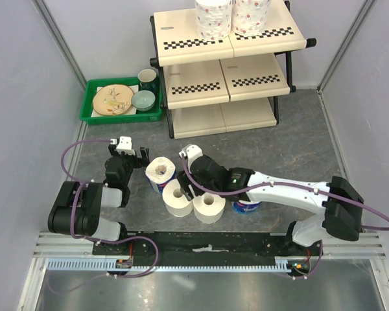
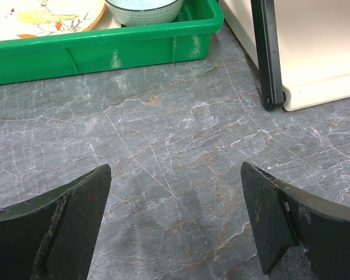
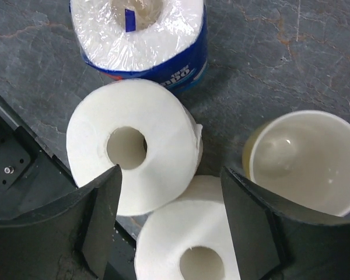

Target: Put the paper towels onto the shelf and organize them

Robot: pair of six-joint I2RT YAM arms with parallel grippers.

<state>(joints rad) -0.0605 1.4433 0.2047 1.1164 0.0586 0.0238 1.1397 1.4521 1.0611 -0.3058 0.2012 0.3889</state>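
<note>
My right gripper should move down and toward the blue-wrapped roll, with its fingers on both sides of the white roll's side that faces the yellow mug. One finger is nearly in line with the white roll's hole.
The shelf (image 1: 228, 78) stands at the back with two floral-patterned paper towels (image 1: 213, 16) (image 1: 251, 14) on its top tier. On the table lie a blue-wrapped roll (image 1: 161, 173) (image 3: 143, 41), two plain white rolls (image 1: 177, 197) (image 1: 208, 207) and a second blue-wrapped roll (image 1: 248, 206) partly under the right arm. My right gripper (image 1: 189, 183) (image 3: 172, 192) hovers open over the two plain rolls (image 3: 134, 146) (image 3: 186, 239), its fingers straddling where they touch. My left gripper (image 1: 131, 155) (image 2: 175, 169) is open over bare table, left of the rolls.
A green tray (image 1: 91, 107) (image 2: 105, 46) with a plate (image 1: 113, 101), bowl (image 1: 143, 100) and dark mug (image 1: 147, 79) sits left of the shelf. A yellow mug (image 3: 306, 160) stands just behind the plain rolls. The shelf's black foot (image 2: 271, 99) is ahead of the left gripper.
</note>
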